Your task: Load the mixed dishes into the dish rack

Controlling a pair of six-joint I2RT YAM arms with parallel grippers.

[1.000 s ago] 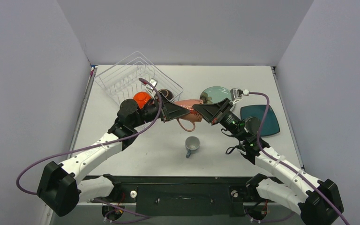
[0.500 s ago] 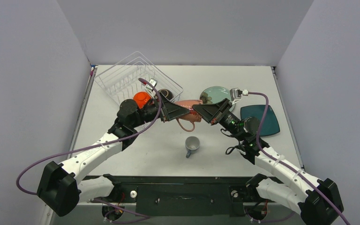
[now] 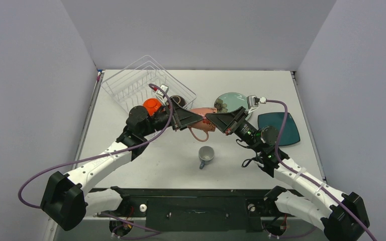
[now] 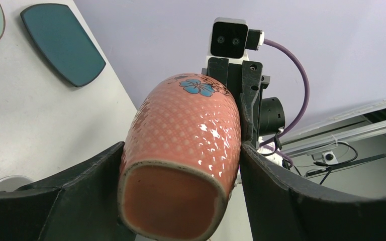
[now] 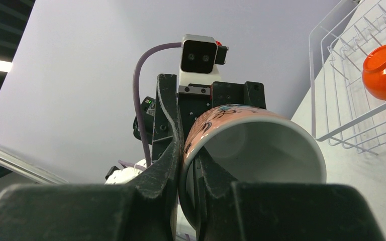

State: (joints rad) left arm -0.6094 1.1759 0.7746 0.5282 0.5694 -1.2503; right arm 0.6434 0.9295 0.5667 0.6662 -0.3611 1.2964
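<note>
The left gripper will go to the left in the top view and down, and tip to let go of the mug in the rack's near corner, because wires there are empty.
The pink mug point(image 3: 202, 117) hangs on its side above the table's middle, held from both ends. My left gripper point(image 3: 193, 118) is shut around its base, one finger on each side point(image 4: 181, 165). My right gripper point(image 3: 210, 117) is shut on the rim wall point(image 5: 187, 150), one finger inside the white interior point(image 5: 261, 145). The white wire dish rack point(image 3: 125, 85) stands at the back left. The orange-red bowl point(image 3: 152, 106) lies in its near end, the brown bowl point(image 3: 177, 100) by its right corner. The grey-blue mug point(image 3: 205, 156) lies on the table below the pink mug.
The round pale-teal plate point(image 3: 229, 100) lies flat behind my right gripper. The dark-teal rounded-square plate point(image 3: 281, 128) lies at the right, and also shows in the left wrist view point(image 4: 63, 42). Grey walls close in the table on three sides.
My right gripper has moved very slightly down. Both grips are unchanged.
</note>
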